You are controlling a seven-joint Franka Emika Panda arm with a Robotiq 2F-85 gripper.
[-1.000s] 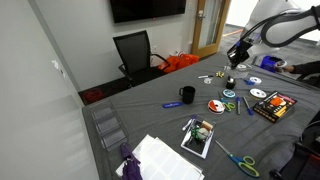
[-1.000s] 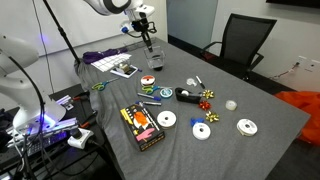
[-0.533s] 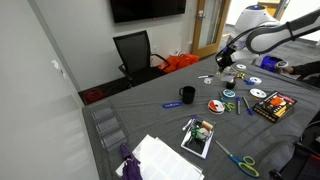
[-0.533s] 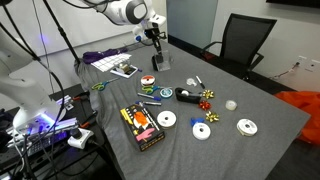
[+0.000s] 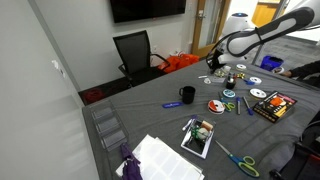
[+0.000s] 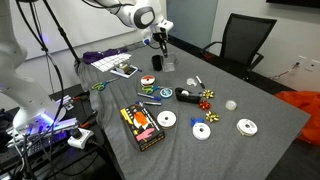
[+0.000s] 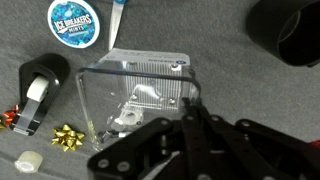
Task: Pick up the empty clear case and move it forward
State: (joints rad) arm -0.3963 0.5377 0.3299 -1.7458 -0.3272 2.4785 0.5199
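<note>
The tabletop (image 6: 179, 80) beside the tape dispenser is bare, below and outward of my gripper, so the clear case will next be lowered outward and released on that free space.
The empty clear case (image 7: 135, 100) is a pale see-through square, and it fills the middle of the wrist view. My gripper (image 7: 190, 102) is shut on its right edge, with the two fingers pressed together over the plastic. In both exterior views the gripper (image 5: 213, 60) (image 6: 160, 47) hangs above the grey table with the case (image 6: 163, 62) under it, apart from the cloth. In an exterior view the case is too small to make out.
A black mug (image 7: 290, 30) (image 5: 187, 95) (image 6: 158, 60), a blue Ice Breakers tin (image 7: 75, 22), a tape dispenser (image 7: 38, 88) and a gold bow (image 7: 67, 135) lie around the case. A red disc (image 5: 216, 105) and a dark printed case (image 5: 273, 106) lie farther off. A black chair (image 5: 134, 52) stands behind the table.
The arm has carried the case across the table, leftward in one exterior view and rightward and a little lower in the other. The gripper stays shut.
</note>
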